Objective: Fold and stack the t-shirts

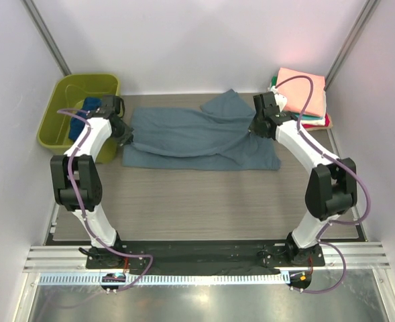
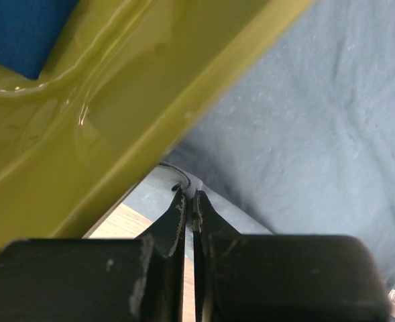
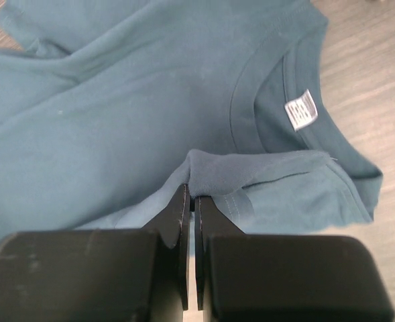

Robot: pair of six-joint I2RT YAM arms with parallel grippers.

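The bunched fold goes outward and toward my left gripper next. My right gripper carries it and releases it over the collar (image 1: 249,119) (image 3: 248,113), as the label still lies uncovered.
A dusty grey-blue t-shirt (image 1: 197,137) lies spread across the table's far middle, partly folded over itself. My left gripper (image 1: 125,139) is shut on its left edge (image 2: 184,182), beside the tub. My right gripper (image 1: 254,127) is shut on a bunched fold of the shirt (image 3: 214,171) near the collar and its white label (image 3: 300,111). A dark navy shirt (image 1: 90,107) lies in the tub and shows in the left wrist view (image 2: 19,30). Folded shirts are stacked at the far right with the salmon pink one (image 1: 301,84) on top.
An olive-green plastic tub (image 1: 66,121) stands at the far left, its wall (image 2: 117,114) close above my left gripper. White walls enclose the wooden table on three sides. The arm bases stand on the black strip at the near edge.
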